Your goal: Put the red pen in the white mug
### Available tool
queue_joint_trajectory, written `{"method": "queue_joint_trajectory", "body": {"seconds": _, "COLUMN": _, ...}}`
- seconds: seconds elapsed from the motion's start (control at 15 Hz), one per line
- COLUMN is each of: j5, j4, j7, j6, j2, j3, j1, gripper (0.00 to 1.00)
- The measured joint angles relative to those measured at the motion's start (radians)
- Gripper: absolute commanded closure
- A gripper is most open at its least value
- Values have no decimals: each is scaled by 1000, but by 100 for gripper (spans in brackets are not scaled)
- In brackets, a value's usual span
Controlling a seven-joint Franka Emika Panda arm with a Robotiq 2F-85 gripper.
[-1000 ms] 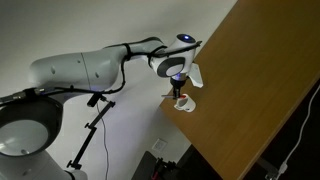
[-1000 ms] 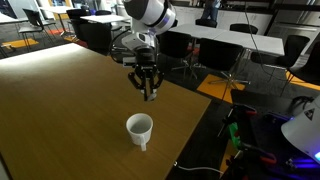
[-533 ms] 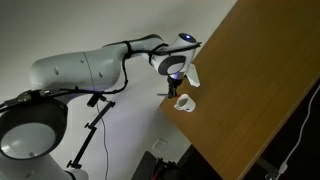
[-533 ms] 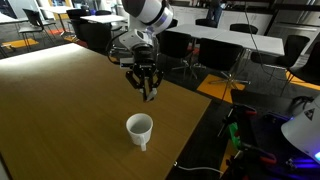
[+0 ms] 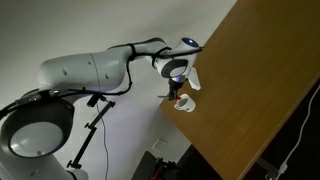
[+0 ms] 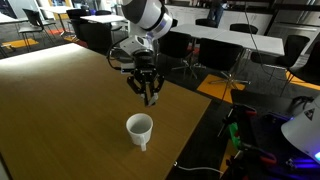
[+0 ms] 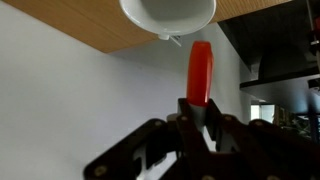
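The pen's red tip still hangs short of the mug's opening. My gripper moves over the white mug's opening next and lowers the pen inside to release it.
My gripper hangs above the wooden table and is shut on the red pen, whose red end sticks out beyond the fingers in the wrist view. The pen also shows as a thin stick under the fingers in an exterior view. The white mug stands upright near the table's edge, below and slightly nearer the camera than my gripper. In the wrist view the mug sits at the top, just beyond the pen's tip. In an exterior view the mug sits at the table's corner under my gripper.
The wooden table ends close to the mug, with a drop to the floor beyond. Office chairs and desks stand behind the table. Cables and equipment lie on the floor beside the table.
My gripper with the red pen has shifted slightly toward the mug; the arm's elbow has moved a little. The mug has not moved.
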Motion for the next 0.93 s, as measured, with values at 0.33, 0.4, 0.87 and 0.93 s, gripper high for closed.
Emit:
{"method": "queue_joint_trajectory", "body": {"seconds": 0.33, "j5": -1, "j4": 1, "j7": 0, "j6": -6, "j2": 30, "j3": 11, "j1": 5, "gripper": 95}}
{"method": "queue_joint_trajectory", "body": {"seconds": 0.4, "j5": -5, "j4": 4, "j7": 0, "j6": -6, "j2": 38, "j3": 22, "j1": 2, "gripper": 95}}
{"method": "queue_joint_trajectory", "body": {"seconds": 0.87, "j5": -51, "j4": 70, "j7": 0, "j6": -6, "j2": 143, "j3": 120, "j1": -38, "gripper": 95}}
{"method": "queue_joint_trajectory", "body": {"seconds": 0.93, "j5": -53, "j4": 80, "j7": 0, "j6": -6, "j2": 158, "j3": 120, "j1": -39, "gripper": 95}}
